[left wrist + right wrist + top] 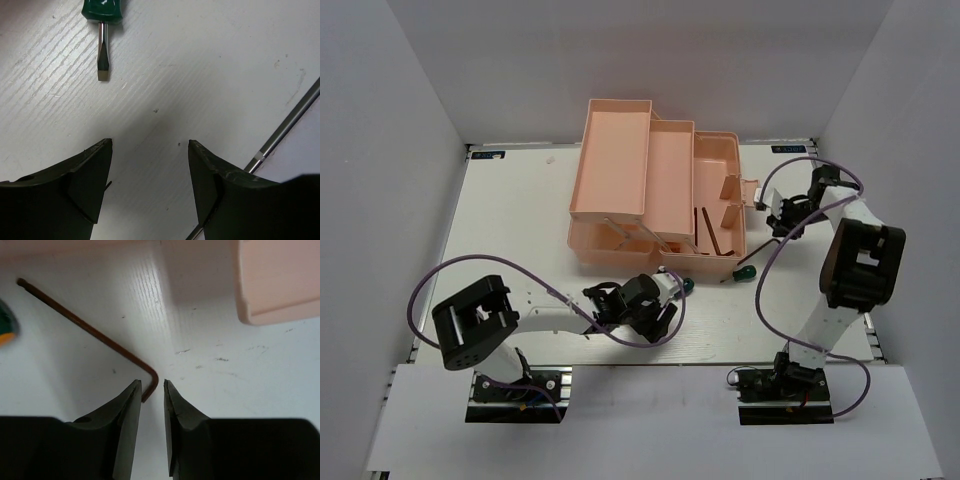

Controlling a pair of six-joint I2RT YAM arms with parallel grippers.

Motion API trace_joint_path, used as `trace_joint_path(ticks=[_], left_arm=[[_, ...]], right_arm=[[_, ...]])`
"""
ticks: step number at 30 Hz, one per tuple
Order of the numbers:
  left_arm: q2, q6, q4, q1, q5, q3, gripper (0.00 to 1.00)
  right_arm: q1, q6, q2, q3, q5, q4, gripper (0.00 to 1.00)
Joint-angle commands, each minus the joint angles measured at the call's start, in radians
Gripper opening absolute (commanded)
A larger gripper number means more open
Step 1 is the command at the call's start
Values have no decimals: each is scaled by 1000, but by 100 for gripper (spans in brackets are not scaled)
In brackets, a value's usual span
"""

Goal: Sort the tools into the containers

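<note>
I will next turn my right gripper in line with the hex key's long leg, because that leg lies at an angle to my fingers. Then I will lower my gripper around the hex key by the hex key's bend [776, 240] [152, 373].
The pink toolbox [582, 170] stands open at the table's middle, its trays folded out; a corner shows in the right wrist view [280, 285]. A dark brown hex key [85, 327] lies on the table. My right gripper [151, 382] is open by a narrow gap, with the key's short leg between the fingertips, near the left one. In the top view this gripper [776, 218] is right of the toolbox. My left gripper [150, 142] is open and empty over the table, also seen from above [668, 302]. A green-handled screwdriver [102, 30] lies just ahead of it [686, 285].
A second green-handled screwdriver [743, 270] lies by the toolbox's front right corner; its handle edge shows in the right wrist view [5, 327]. Thin brown rods [718, 243] lie in the toolbox's lower compartment. The table's metal front edge [287, 127] runs beside my left gripper's right finger.
</note>
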Motion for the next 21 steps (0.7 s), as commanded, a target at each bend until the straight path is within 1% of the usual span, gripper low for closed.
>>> trace_joint_path(ticks=[1,5,6,7,9,10,11,12,15,17,21], left_arm=[[14,-5,13,-5,1,46,73],[24,-5,13,-5,1,56,73],[24,-5,13,-5,1,65,73],[34,-5,13,-5,1,65,73],[34,-5,13,-5,1,65,73],[45,-5,13,-5,1,74,73],[45,-5,4,-5,1,74,73],[45,-5,4,-5,1,74,73],[45,-14,4,-5,1,74,73],[45,-14,4,-5,1,74,73],[45,-14,4,-5,1,74,73]], right_arm=[[10,-178,78,71,22,-31,32],[3,-224,120,91,4,-47,33],[4,-281,126,95,-10,-73,33],[3,-290,131,92,-13,-79,33],[7,-329,143,78,-7,-75,37],[6,-333,141,73,-10,-67,38],[9,-339,150,75,-12,-73,44],[9,-379,158,79,-12,-82,44],[10,-398,183,104,-21,-113,44],[10,-430,206,131,-13,-162,44],[12,-456,246,154,30,-187,44]])
